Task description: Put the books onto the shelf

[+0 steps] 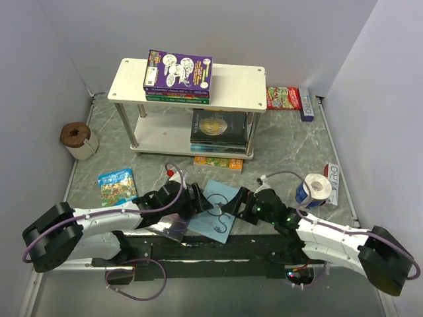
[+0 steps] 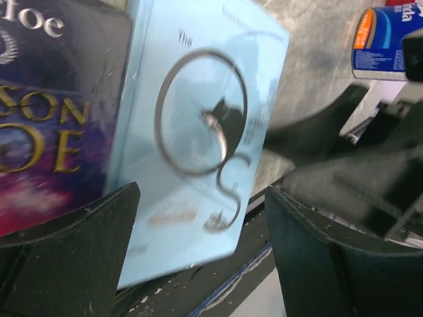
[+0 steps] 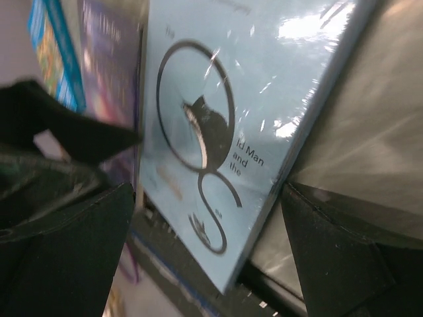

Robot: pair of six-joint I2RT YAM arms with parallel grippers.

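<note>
The blue book's near corner [image 1: 223,238] [image 3: 227,276] sticks out over the table's edge, so I will pull my right gripper back and close it on that corner.
A light blue book with a black swirl [image 1: 218,210] lies at the table's near edge, partly over a dark purple book [image 1: 173,228]. My left gripper [image 1: 201,201] and right gripper [image 1: 239,206] face it from either side. In the left wrist view the blue book [image 2: 198,132] has its lower corner between the open jaws of the left gripper [image 2: 201,244], touching neither finger. The right gripper [image 3: 208,251] is also open around the book [image 3: 225,132]. The shelf [image 1: 231,86] carries a purple book [image 1: 178,69] stacked on a green one, and a dark starry book [image 1: 218,127] on its lower board.
A colourful book [image 1: 218,162] lies on the table in front of the shelf, and a small colourful booklet [image 1: 117,185] at the left. A white-and-blue tape roll [image 1: 316,188] stands right of the right gripper. A brown-topped roll [image 1: 78,140] sits far left and a red flat box [image 1: 284,98] at the back right.
</note>
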